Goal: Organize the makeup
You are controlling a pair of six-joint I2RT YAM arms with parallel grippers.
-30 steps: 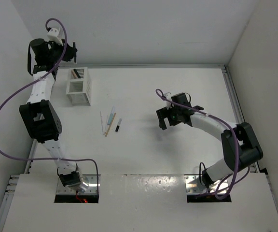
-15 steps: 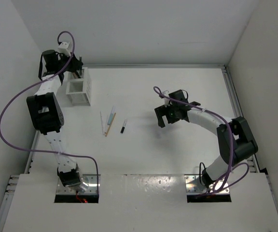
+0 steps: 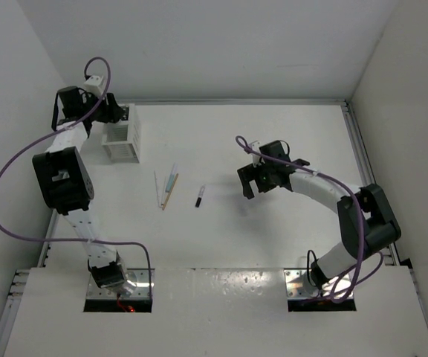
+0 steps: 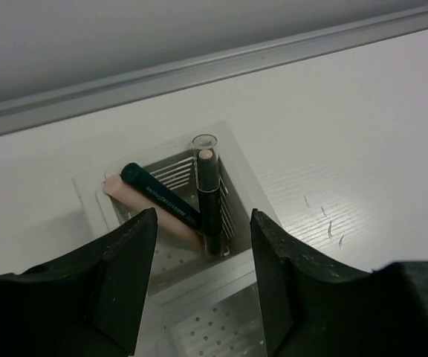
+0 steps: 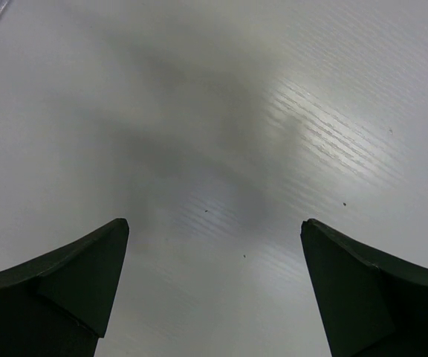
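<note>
The white stick by the tan one is outside the holder [image 3: 121, 135], to the left gripper's right in the top view. The left gripper should next move across and lower onto the white stick's far end.
A white slatted holder [image 3: 121, 135] stands at the table's back left. In the left wrist view its far compartment [image 4: 86, 195] holds a pink stick [image 4: 134, 202], a dark green pencil [image 4: 162, 198] and a dark stick with a clear cap [image 4: 208, 190]. My left gripper [image 3: 115, 111] is open and empty just above the holder [image 4: 203, 217]. On the table lie two slim white sticks [image 3: 157, 186] [image 3: 173, 175], a tan stick [image 3: 169, 196] and a short black stick [image 3: 199, 197]. My right gripper [image 3: 253, 178] is open and empty, right of the black stick; its wrist view [image 5: 214, 223] shows bare table and, in the top left corner, the clear end of a stick.
A raised metal rail [image 3: 236, 101] runs along the table's back edge and another along the right side [image 3: 362, 171]. White walls close in behind and on both sides. Purple cables loop off both arms.
The short black stick has moved right, away from the other sticks. My left gripper has come down over the holder. My right gripper has edged slightly left.
</note>
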